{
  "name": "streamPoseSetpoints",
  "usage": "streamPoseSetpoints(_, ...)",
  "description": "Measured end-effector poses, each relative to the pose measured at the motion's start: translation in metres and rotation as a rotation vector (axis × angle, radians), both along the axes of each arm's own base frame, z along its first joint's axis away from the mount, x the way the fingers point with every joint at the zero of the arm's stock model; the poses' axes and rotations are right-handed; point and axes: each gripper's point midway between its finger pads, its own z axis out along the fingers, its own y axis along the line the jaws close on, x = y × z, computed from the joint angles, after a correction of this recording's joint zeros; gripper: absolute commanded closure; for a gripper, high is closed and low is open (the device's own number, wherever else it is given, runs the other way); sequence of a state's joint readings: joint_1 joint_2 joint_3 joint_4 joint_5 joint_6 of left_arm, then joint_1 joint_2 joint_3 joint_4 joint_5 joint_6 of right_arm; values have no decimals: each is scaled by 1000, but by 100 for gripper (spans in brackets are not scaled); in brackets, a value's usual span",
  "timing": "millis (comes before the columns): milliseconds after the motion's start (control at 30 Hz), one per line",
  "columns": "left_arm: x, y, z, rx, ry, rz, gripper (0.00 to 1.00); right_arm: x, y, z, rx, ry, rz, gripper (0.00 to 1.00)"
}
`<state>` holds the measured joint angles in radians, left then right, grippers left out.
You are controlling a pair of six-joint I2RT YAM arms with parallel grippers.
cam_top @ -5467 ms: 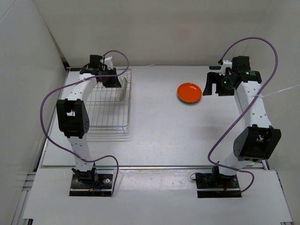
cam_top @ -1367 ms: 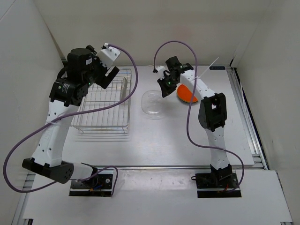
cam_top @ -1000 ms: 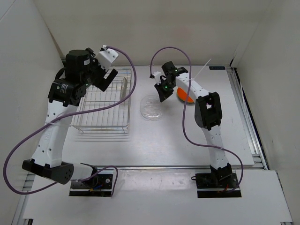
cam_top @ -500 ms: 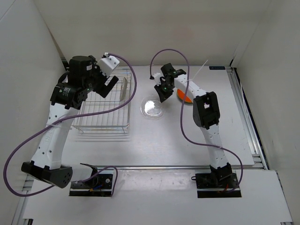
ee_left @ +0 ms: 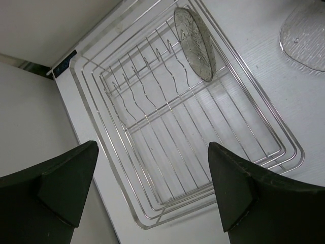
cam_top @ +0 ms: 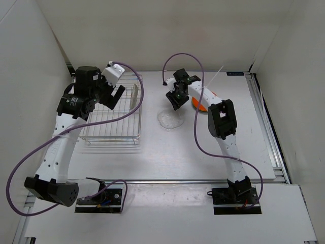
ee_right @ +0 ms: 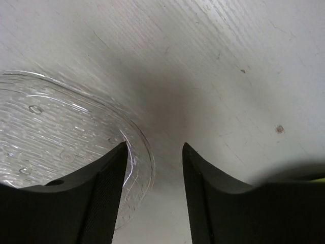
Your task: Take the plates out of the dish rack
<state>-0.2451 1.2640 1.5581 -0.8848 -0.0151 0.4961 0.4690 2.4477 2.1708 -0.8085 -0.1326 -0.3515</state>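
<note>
Next, my left gripper moves outward, to the right in the top view, and down onto the plate's upper rim [cam_top: 134,95], as a clear plate still stands in the rack [cam_top: 109,119].
The dish rack [cam_top: 109,119] is a silver wire basket on the left of the table, also seen from above in the left wrist view [ee_left: 167,127]. One clear plate [cam_top: 134,96] stands on edge in its far right slot [ee_left: 193,43]. Another clear plate [cam_top: 170,120] lies flat on the table right of the rack [ee_right: 51,132]. My right gripper [cam_top: 172,103] hangs low over that plate's far rim [ee_right: 154,147], jaws open and not pinching it. An orange plate [cam_top: 204,105] is partly hidden behind the right arm. My left gripper [cam_top: 112,96] is open above the rack [ee_left: 152,188], holding nothing.
White walls close in the table at the back and both sides. Purple cables loop from both arms. The right arm's forearm reaches across the table's middle toward the rack.
My right gripper has lowered the clear plate flat onto the table and opened its jaws off it. The left arm has risen well above the rack, its gripper now open.
</note>
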Motion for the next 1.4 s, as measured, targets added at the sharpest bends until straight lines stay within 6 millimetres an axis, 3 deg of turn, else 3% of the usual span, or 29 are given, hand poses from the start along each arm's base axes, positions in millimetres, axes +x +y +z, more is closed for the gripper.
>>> streamPoseSetpoints(100,2,1,-15,-12,26,16,0,0,0,12,7,-16,-6,47)
streamPoseSetpoints(200,4,-2,-27,-29,48,13,0,2,1,46,38,-68,-14,46)
streamPoseSetpoints(333,9,-6,-35,-52,51,12,0,2,-1,116,95,-183,-37,42)
streamPoseSetpoints(400,13,-8,-39,-71,49,23,0,-2,-5,160,130,-257,-60,32)
streamPoseSetpoints(500,25,-13,-48,-112,61,43,0,-12,-17,223,173,-367,-106,26)
streamPoseSetpoints(633,50,-26,-70,-196,128,72,1,-31,-37,272,194,-443,-163,23)
streamPoseSetpoints(733,80,-39,-84,-287,188,91,3,-50,-63,275,179,-427,-205,22)
streamPoseSetpoints(867,121,-50,-98,-432,266,105,6,-77,-104,247,121,-334,-277,22)
streamPoseSetpoints(967,142,-51,-117,-522,333,138,11,-95,-123,225,80,-271,-305,22)
streamPoseSetpoints(1067,150,-50,-137,-580,393,168,16,-106,-128,217,65,-242,-307,22)
streamPoseSetpoints(1200,155,-54,-160,-633,459,188,26,-108,-129,222,73,-251,-308,22)
streamPoseSetpoints(1400,157,-65,-175,-677,517,178,26,-108,-129,224,85,-252,-306,22)
